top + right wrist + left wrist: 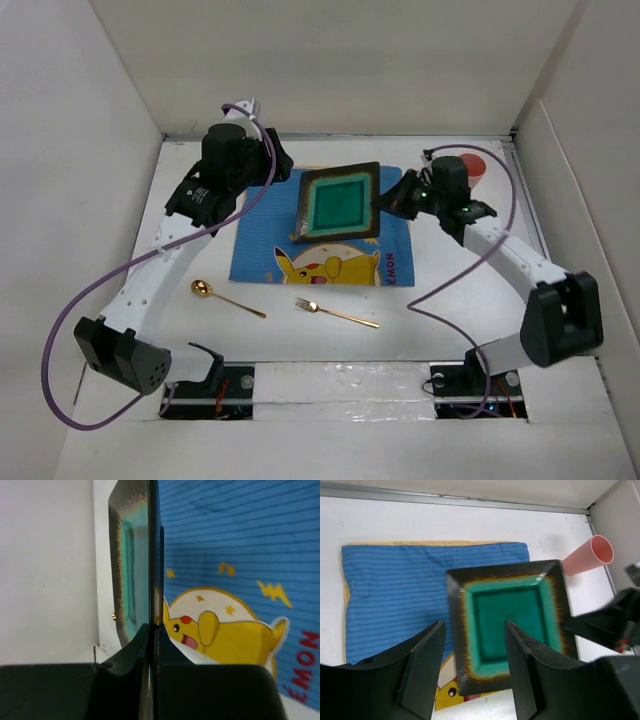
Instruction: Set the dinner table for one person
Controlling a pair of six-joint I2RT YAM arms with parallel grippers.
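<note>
The robot should next lower the hanging plate in its right gripper across onto the blue mat (pixel 260 250), below and to the gripper's left in the top view, and release the plate.
A square plate (pixel 340 203) (pixel 510 625) (pixel 130 555), black-rimmed with a green centre, hangs over the blue cartoon-print mat (pixel 260 250) (pixel 395 590) (pixel 240 540) on the white dinner table (pixel 300 340). My right gripper (pixel 388 203) (pixel 152 626) is shut on the plate's right rim, which runs edge-on between its fingers. My left gripper (pixel 275 170) (pixel 475 625) stands open above the mat's far left part, beside the plate's left edge and holding nothing. A gold spoon (pixel 225 298) and a gold fork (pixel 335 312) lie on the table in front of the mat.
A pink cup (pixel 480 172) (pixel 587 556) stands upright at the back right, behind the right arm. White walls enclose the table on the left, back and right. Purple cables loop off both arms.
</note>
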